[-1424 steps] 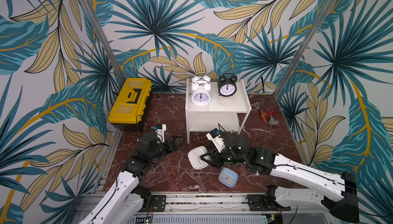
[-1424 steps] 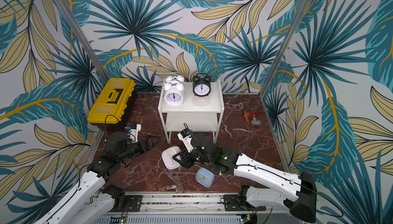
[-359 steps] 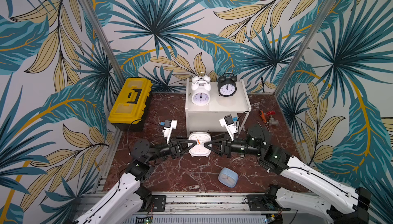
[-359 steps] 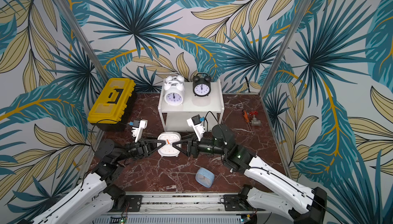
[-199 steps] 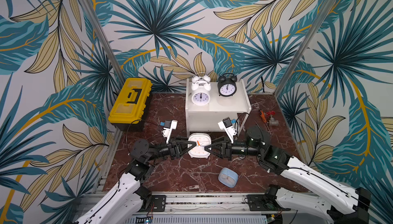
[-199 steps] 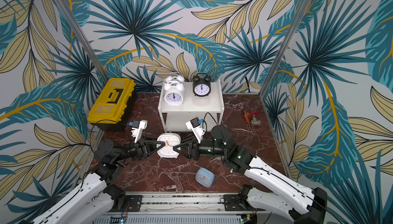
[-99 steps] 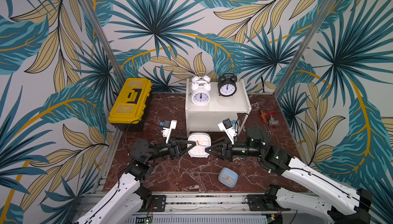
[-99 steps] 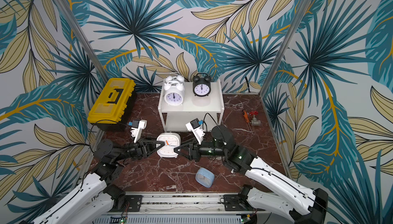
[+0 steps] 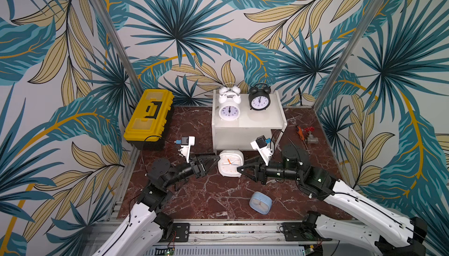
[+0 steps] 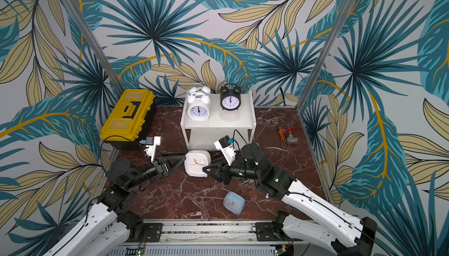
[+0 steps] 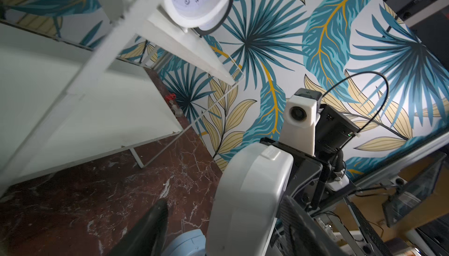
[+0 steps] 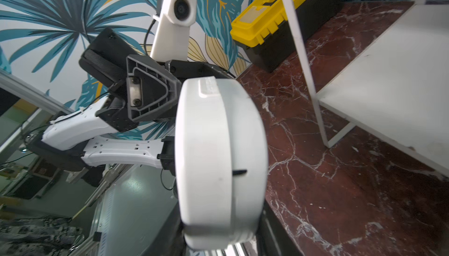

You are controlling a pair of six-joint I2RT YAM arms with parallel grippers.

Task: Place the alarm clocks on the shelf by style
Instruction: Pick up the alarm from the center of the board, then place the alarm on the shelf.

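Note:
The lower board is bare beneath the twin-bell clocks. Next, my right gripper turns outward onto that board's end by the toolbox [image 12: 360, 85] and releases the clock.
A white rounded-square alarm clock [image 9: 230, 163] [image 10: 197, 163] hangs just above the floor in front of the shelf [image 9: 274, 111] [image 10: 243, 118]. My right gripper [image 9: 240, 169] [image 12: 218, 242] is shut on its right edge. At the clock's left edge my left gripper [image 9: 215, 162] [image 11: 223, 218] stands open, its fingers either side with a gap showing. Two white twin-bell clocks [image 9: 229, 111] and a black one [image 9: 259, 100] stand on the top board. A light blue square clock [image 9: 260, 202] [image 10: 233, 201] lies on the floor near the front.
A yellow-and-black toolbox [image 9: 148, 117] stands at the back left beside the shelf. An orange screwdriver and a small red-handled valve [image 9: 307, 135] lie on the floor right of the shelf. The lower board [image 12: 388, 84] is bare. Patterned walls close in three sides.
My left gripper has opened and let go of the white square clock. The right gripper still holds it, and both arms have stayed almost where they were.

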